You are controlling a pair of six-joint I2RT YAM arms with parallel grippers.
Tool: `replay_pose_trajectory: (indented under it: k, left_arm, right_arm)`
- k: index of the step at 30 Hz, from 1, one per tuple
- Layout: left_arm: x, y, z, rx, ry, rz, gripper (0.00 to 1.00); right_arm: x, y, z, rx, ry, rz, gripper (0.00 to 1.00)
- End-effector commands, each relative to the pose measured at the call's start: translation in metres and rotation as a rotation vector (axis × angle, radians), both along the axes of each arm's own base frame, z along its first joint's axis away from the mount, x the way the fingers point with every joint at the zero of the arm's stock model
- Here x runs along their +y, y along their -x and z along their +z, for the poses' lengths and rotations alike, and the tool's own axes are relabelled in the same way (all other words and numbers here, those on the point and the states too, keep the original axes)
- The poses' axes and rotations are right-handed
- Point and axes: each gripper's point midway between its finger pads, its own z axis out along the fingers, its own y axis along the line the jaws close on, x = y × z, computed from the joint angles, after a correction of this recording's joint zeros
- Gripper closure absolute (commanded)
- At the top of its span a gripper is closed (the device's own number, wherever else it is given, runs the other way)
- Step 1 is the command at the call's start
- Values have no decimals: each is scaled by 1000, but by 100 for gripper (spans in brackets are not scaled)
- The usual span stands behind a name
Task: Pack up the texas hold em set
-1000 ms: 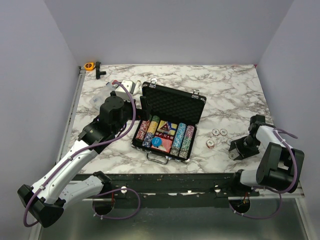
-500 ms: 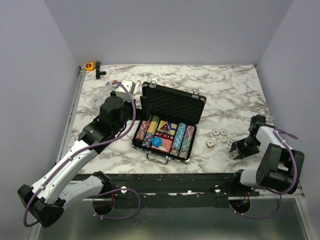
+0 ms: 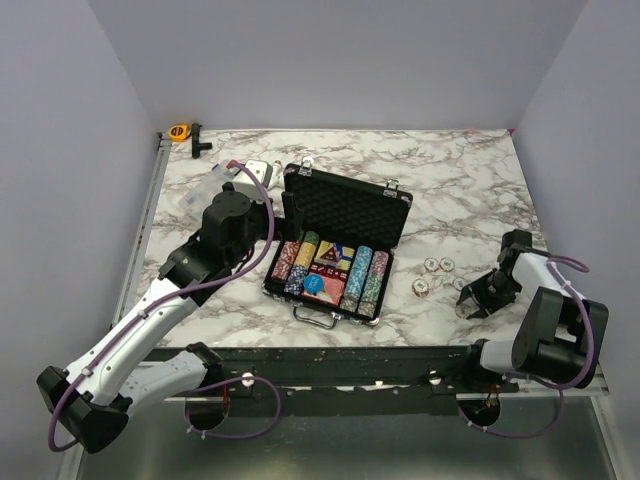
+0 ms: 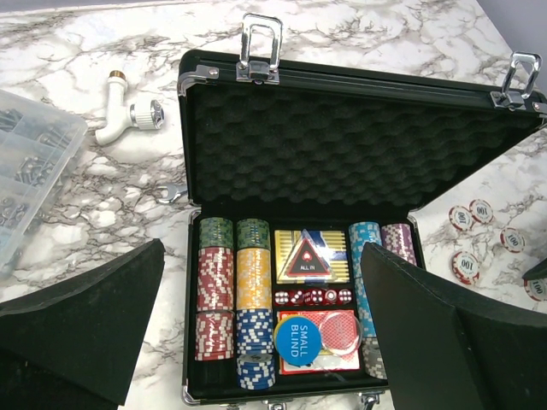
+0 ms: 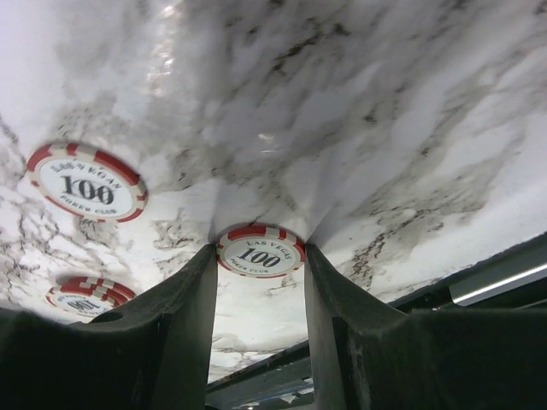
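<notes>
The right gripper lifts the chip next, carries it toward the case and releases it on top. The matching chip stack lies left of this gripper in the top view.
The black silver-trimmed briefcase (image 3: 345,215) lies open mid-table, its foam lid (image 4: 342,145) raised. Inside are rows of multicoloured chips (image 4: 215,290), a red card deck (image 4: 338,337), a blue "small blind" disc (image 4: 298,341) and red dice. My left gripper (image 3: 283,205) hovers open and empty at the case's left side; in the left wrist view its fingers (image 4: 85,325) stand wide either side of the tray. Several loose chips (image 3: 438,265) lie right of the case. My right gripper (image 3: 470,300) is down on the table, its fingertips pressed against both sides of a red-and-white 100 chip (image 5: 258,251).
A clear compartment box (image 4: 34,171) and a white pipe fitting (image 4: 128,115) lie left of the case. An orange tape measure (image 3: 179,131) sits at the back left corner. Two more 100 chips (image 5: 85,182) lie beside the right gripper. The table's near edge (image 5: 496,282) is close behind it.
My right gripper has stayed in place and closed its fingers on the loose chip. The left arm has hardly moved.
</notes>
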Motion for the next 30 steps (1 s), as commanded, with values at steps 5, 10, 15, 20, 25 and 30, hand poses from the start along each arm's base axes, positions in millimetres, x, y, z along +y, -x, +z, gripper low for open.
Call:
replay_pose_trajectory:
  k: [5, 10, 15, 20, 25, 30]
  left_arm:
    - [-6, 1, 7, -5, 18, -21, 3]
    - [-7, 1, 6, 1, 18, -24, 3]
    - [-8, 1, 6, 5, 19, -28, 3]
    - [-8, 2, 6, 5, 21, -30, 3]
    - [-9, 1, 6, 7, 23, -34, 3]
    - [-10, 1, 6, 9, 23, -35, 3]
  right_arm:
    - [12, -71, 20, -323, -18, 179, 77]
    - [24, -80, 22, -347, -56, 237, 77]
    - [26, -95, 38, -402, -32, 284, 76]
    - [34, -99, 48, -421, -39, 358, 76]
    - [63, -97, 54, -406, -84, 465, 76]
    - [88, -82, 48, -341, -128, 539, 76]
